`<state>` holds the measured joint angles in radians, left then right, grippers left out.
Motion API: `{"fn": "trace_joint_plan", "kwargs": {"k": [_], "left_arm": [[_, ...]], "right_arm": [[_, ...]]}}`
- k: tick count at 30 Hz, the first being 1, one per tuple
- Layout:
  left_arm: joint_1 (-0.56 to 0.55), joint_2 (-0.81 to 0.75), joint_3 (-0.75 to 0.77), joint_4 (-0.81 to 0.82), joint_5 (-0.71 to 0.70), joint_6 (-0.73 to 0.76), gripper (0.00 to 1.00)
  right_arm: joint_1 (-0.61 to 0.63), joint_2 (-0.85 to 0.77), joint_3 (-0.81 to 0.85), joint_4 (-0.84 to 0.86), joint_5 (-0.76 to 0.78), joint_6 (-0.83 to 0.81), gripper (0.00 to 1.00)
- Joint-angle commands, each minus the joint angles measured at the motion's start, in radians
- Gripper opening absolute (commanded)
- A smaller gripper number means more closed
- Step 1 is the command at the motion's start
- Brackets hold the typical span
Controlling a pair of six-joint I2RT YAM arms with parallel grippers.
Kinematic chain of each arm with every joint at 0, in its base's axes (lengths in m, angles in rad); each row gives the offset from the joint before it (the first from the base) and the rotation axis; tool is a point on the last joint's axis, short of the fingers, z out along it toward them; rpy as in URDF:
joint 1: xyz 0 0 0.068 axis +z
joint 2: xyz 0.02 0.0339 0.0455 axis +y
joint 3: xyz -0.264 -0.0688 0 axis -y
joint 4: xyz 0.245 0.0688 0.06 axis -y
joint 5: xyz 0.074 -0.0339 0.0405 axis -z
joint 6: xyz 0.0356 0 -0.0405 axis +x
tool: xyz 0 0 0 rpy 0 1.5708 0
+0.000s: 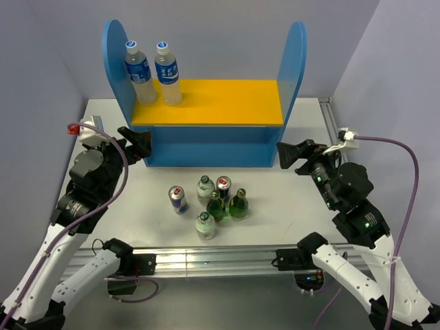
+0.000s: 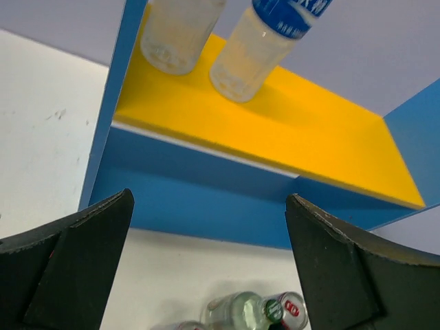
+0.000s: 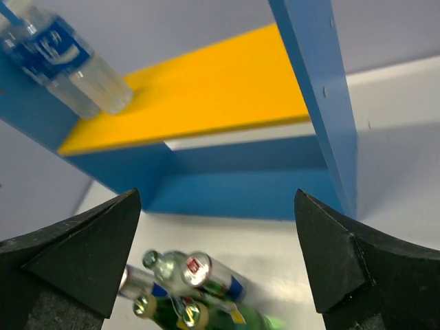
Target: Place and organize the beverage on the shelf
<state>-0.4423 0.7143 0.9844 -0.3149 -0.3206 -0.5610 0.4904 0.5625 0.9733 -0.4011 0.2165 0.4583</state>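
My right gripper is to go back down next onto the neck of the green bottle (image 1: pixel 240 196) (image 3: pixel 201 316) closest to it, which stands below and to its left in the top view.
The blue shelf (image 1: pixel 206 148) with a yellow upper board (image 1: pixel 220 102) stands at the back of the table. Two clear water bottles (image 1: pixel 141 72) (image 1: pixel 168 72) stand on the board's left end. On the table in front stand two cans (image 1: pixel 178 199) (image 1: pixel 223 187), two clear glass bottles (image 1: pixel 204 190) (image 1: pixel 205 225) and two green bottles (image 1: pixel 216 206) (image 1: pixel 238 204). My left gripper (image 1: pixel 137 144) is open and empty by the shelf's left front corner. My right gripper (image 1: pixel 292 157) is open and empty by its right front corner. Both wrist views show open jaws facing the shelf.
A white table (image 1: pixel 295 206) carries everything. An aluminium rail (image 1: pixel 220 258) runs along its near edge and another rail (image 1: pixel 330 117) along its right side. Grey walls close in on the left, back and right.
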Motion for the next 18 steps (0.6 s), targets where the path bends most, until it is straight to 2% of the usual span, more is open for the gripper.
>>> {"fn": "trace_joint_plan", "kwargs": {"k": [1, 2, 4, 5, 6, 8, 9, 10, 12, 13, 16, 18], "left_arm": [[-0.088, -0.003, 0.014, -0.121, -0.165, 0.024, 0.99], [-0.113, 0.005, 0.011, -0.134, -0.223, 0.016, 0.99], [-0.172, 0.028, 0.005, -0.150, -0.303, -0.006, 0.99], [-0.243, 0.051, 0.010, -0.182, -0.408, -0.022, 0.98], [-0.283, 0.065, 0.017, -0.194, -0.460, -0.043, 0.98], [-0.430, 0.102, 0.036, -0.240, -0.575, -0.082, 0.98], [-0.479, 0.129, 0.052, -0.280, -0.659, -0.100, 0.98], [-0.574, 0.138, 0.062, -0.305, -0.696, -0.147, 0.98], [-0.662, 0.131, 0.072, -0.358, -0.780, -0.209, 0.98], [-0.747, 0.119, 0.062, -0.360, -0.802, -0.249, 0.97], [-0.898, 0.065, -0.027, -0.294, -0.868, -0.255, 0.96], [-0.950, 0.077, -0.068, -0.311, -0.891, -0.296, 0.95]], "right_arm": [[0.059, 0.045, 0.042, -0.096, 0.104, -0.067, 1.00], [0.100, 0.071, 0.059, -0.152, 0.139, -0.066, 1.00], [0.169, 0.138, 0.102, -0.206, 0.333, -0.049, 1.00], [0.277, 0.152, 0.108, -0.238, 0.415, -0.031, 0.99], [0.348, 0.169, 0.107, -0.246, 0.593, -0.020, 0.99], [0.495, 0.186, 0.113, -0.309, 0.732, 0.050, 0.99], [0.622, 0.194, 0.122, -0.333, 0.786, 0.078, 0.99], [0.670, 0.197, 0.123, -0.356, 0.851, 0.104, 0.99], [0.797, 0.169, 0.104, -0.406, 0.908, 0.200, 0.99], [0.833, 0.154, 0.093, -0.407, 0.941, 0.215, 0.99], [0.991, 0.125, 0.051, -0.456, 0.971, 0.307, 0.98], [1.062, 0.163, 0.035, -0.521, 0.972, 0.409, 0.99]]}}
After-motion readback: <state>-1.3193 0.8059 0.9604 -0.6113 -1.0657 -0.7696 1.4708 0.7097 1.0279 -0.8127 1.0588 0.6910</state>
